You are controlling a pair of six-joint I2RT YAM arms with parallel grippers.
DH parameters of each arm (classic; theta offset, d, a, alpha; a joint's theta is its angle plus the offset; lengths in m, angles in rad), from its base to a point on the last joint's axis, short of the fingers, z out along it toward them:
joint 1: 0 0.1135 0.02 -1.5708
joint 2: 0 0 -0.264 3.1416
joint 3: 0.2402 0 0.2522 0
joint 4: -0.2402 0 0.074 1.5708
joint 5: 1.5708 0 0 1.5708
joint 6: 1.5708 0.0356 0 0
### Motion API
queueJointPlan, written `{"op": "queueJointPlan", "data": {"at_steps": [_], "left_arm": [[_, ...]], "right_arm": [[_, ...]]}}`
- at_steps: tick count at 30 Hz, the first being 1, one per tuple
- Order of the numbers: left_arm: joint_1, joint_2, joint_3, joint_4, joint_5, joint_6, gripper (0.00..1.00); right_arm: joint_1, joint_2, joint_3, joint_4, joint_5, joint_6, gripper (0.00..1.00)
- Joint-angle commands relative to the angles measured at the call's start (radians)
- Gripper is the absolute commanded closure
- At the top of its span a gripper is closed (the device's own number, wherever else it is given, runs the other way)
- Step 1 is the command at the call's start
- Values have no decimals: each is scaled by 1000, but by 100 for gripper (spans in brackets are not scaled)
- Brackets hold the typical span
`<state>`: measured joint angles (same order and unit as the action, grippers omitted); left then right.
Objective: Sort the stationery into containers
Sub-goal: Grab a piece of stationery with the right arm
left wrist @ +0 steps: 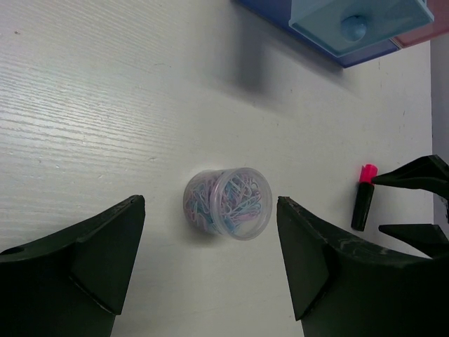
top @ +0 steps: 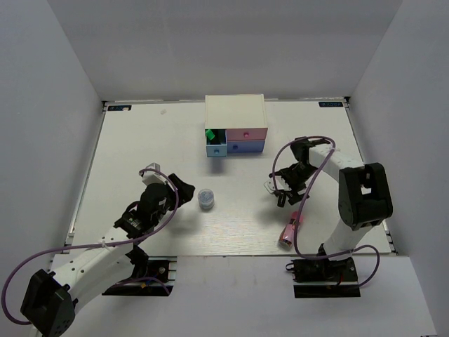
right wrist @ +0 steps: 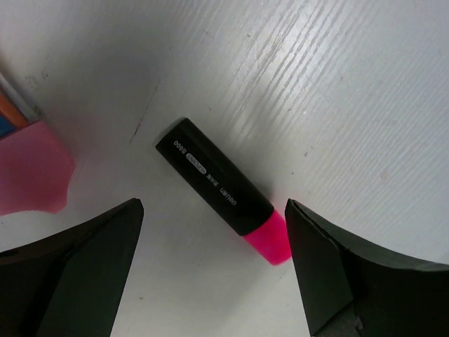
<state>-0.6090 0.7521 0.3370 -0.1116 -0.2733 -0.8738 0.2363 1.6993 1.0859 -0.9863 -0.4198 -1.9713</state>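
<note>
I will move my right gripper down a little next and close it on the black body (top: 282, 200) (right wrist: 219, 182) of the pink-ended highlighter.
The white drawer chest (top: 235, 112) stands at the back centre. Its light blue drawer (top: 216, 145) is pulled out, and a green-ended highlighter (top: 209, 133) sticks up from it. The round pot (top: 205, 199) of paper clips stands mid-table. My left gripper (top: 186, 189) is open just left of it; in the left wrist view the pot (left wrist: 227, 203) lies ahead of the open gripper (left wrist: 210, 260). My right gripper (right wrist: 214, 267) is open over the pink-ended highlighter (right wrist: 217, 186), which lies flat. The pink tube (top: 288, 234) lies near the front right. The orange highlighter is not in view.
The left wrist view shows the blue drawer front (left wrist: 358, 24), the pink-ended highlighter (left wrist: 363, 199) and the right gripper's fingertips (left wrist: 421, 175) at the right edge. A pink shape (right wrist: 31, 172) sits at the right wrist view's left edge. White walls enclose the table (top: 140, 154).
</note>
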Motion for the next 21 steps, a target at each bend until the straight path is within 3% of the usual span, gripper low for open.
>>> {"op": "queueJointPlan", "data": {"at_steps": [1,6,9,12,15,21], "left_arm": [[-3,-2,-3,15,-9,-1,14],[-3,-2,-3,15,-9,-1,14],[-3,-2,-3,15,-9,-1,14],[-3,-2,-3,6,-18,-1,14],[-3,-2,-3,-3,-18,-1,14],[-3,-23,-3,-13,-27,-1,14]], "right_arm": [[26,29,42,-26,26,-612,13],[60,63,42,-51,65,-618,15],[81,91,64,-74,96,-620,22],[103,140,121,-178,147,-624,36],[118,201,166,-236,174,-557,58],[127,174,149,-172,81,-424,73]]}}
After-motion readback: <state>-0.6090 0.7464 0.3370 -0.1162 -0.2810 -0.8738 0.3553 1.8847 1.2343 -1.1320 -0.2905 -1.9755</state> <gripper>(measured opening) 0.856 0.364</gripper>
